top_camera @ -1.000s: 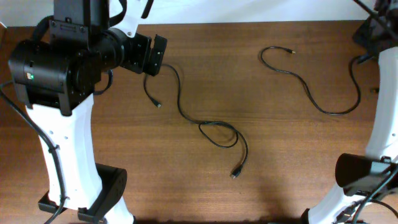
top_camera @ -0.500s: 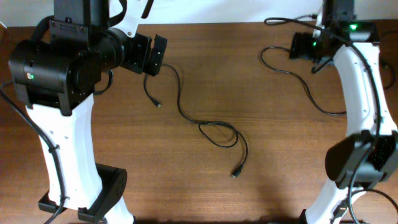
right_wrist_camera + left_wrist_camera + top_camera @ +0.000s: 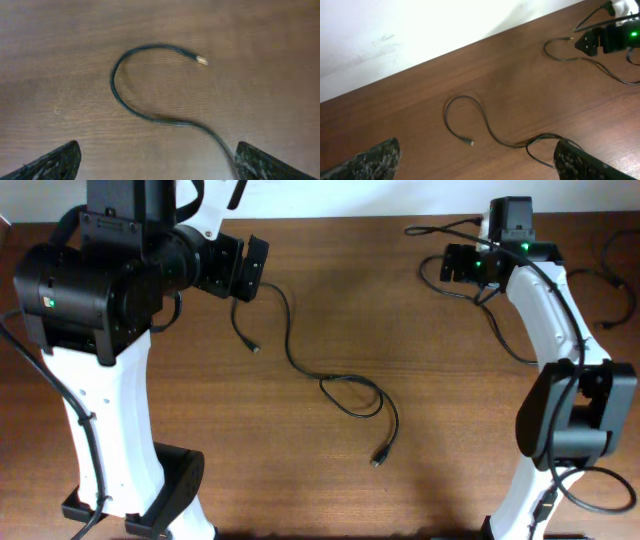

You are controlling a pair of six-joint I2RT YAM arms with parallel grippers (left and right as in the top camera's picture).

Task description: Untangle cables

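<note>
My right gripper is open and above a single, uncrossed part of the cord. It should next lower until its fingers are on both sides of the cord just behind the hook [image 3: 446, 291] [image 3: 161, 120].
Two thin black cables lie apart on the brown table. The left cable [image 3: 289, 340] starts under my left gripper [image 3: 252, 268], forms a loop mid-table and ends in a plug [image 3: 378, 459]. Its other plug [image 3: 471, 144] shows in the left wrist view, ahead of my open, empty left gripper [image 3: 477, 167]. The right cable [image 3: 500, 337] curves at the far right, partly hidden by my right arm. My right gripper [image 3: 456, 265] hovers over that cable's hooked end [image 3: 150, 48]. Its jaws [image 3: 160, 167] stand wide open, and the cord runs close to the right fingertip [image 3: 265, 165].
The white wall [image 3: 420, 30] borders the table's far edge. The arm bases stand at the near left [image 3: 170, 490] and near right [image 3: 570, 430]. Thicker robot wiring [image 3: 610, 260] trails at the far right edge.
My right arm has swung in from the right edge to the far end of the right cable, and its jaws have opened. The left arm and both cables have stayed put.
</note>
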